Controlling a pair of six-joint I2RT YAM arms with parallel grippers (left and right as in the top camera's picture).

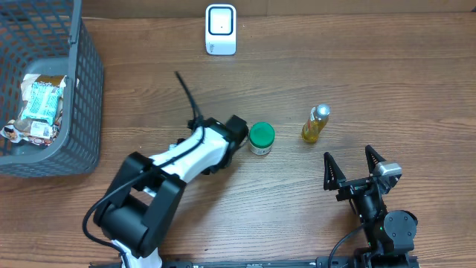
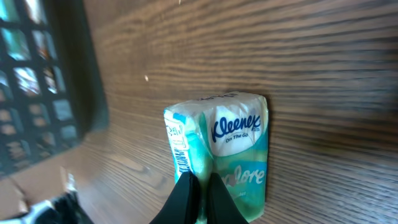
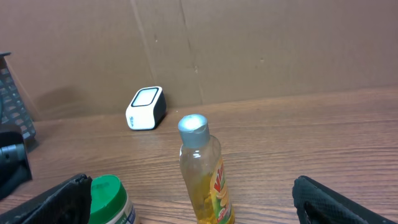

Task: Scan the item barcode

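I will move my left gripper to the right in the overhead view, toward the green-lidded jar (image 1: 261, 137), and let go of the pack on the tabletop, because the wood there is bare.
In the left wrist view my left gripper (image 2: 199, 179) is shut on the lower edge of a teal and white Kleenex tissue pack (image 2: 233, 140), which shows against the wood tabletop. From overhead the left gripper (image 1: 235, 131) sits mid-table beside a green-lidded jar (image 1: 261, 137), and the arm hides the pack. The white barcode scanner (image 1: 221, 30) stands at the table's far edge, also seen in the right wrist view as the scanner (image 3: 145, 108). My right gripper (image 1: 349, 167) rests open at the front right, empty, facing a yellow bottle (image 3: 202, 174).
A dark mesh basket (image 1: 82, 89) at the far left holds snack packets (image 1: 41, 104). The yellow bottle (image 1: 316, 124) with a silver cap stands right of the jar (image 3: 109, 199). A cardboard wall (image 3: 249, 43) backs the table.
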